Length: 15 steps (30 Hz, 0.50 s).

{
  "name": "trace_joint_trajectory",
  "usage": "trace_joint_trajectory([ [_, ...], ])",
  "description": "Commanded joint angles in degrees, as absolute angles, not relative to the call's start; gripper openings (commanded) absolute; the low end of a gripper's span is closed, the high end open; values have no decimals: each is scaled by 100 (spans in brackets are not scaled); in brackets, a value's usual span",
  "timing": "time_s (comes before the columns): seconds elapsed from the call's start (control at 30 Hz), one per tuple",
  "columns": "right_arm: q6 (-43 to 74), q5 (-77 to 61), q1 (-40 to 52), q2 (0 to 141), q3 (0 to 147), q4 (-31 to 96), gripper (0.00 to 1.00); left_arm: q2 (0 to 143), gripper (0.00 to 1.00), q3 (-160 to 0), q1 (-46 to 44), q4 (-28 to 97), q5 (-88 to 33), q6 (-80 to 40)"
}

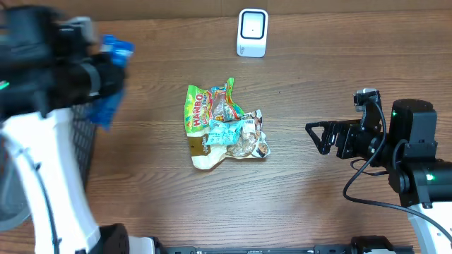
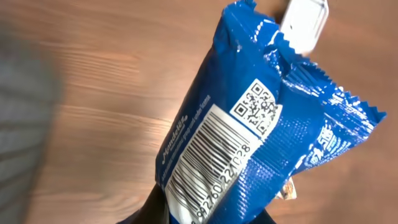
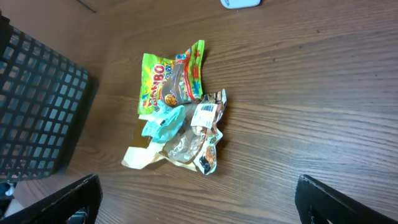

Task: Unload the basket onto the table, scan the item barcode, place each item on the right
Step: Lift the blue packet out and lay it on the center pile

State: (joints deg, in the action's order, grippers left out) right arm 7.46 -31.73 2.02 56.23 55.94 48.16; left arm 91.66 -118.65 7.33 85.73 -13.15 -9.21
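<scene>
I will next swing my left gripper down over the green Haribo bag (image 1: pixel 200 109), which is below it and to its right in the overhead view, and release the packet.
My left gripper (image 2: pixel 211 219) is shut on a blue snack packet (image 2: pixel 261 124), held up above the table with its white barcode label (image 2: pixel 208 165) and QR code facing the wrist camera. In the overhead view the packet (image 1: pixel 113 74) hangs at the far left, and the arm there is blurred. The white scanner (image 1: pixel 252 32) stands at the back centre; in the left wrist view the scanner (image 2: pixel 305 22) shows just past the packet's top edge. My right gripper (image 1: pixel 316 136) stands open, right of the pile, nothing between its fingers (image 3: pixel 336 199).
A pile of snack packets (image 1: pixel 222 127) lies mid-table, with a small light-blue packet on top. A black mesh basket (image 1: pixel 83 152) stands at the left edge, under the left arm; the basket (image 3: pixel 37 106) also shows in the right wrist view.
</scene>
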Motion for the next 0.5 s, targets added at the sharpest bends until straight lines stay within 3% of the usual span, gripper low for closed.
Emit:
trace_joint_trajectory([
  [0.0, 744, -3223, 220, 5607, 5723, 4781, 100, 9297, 4, -11008, 45, 7970, -1402, -1066],
  [0.33, 744, -3223, 220, 5607, 5721, 4788, 100, 10501, 4, -9480, -1535, 6403, -1389, -1568],
  [0.47, 746, -3225, 220, 5607, 5723, 4797, 100, 11059, 22, -9478, -1820, 6379, -1201, -1588],
])
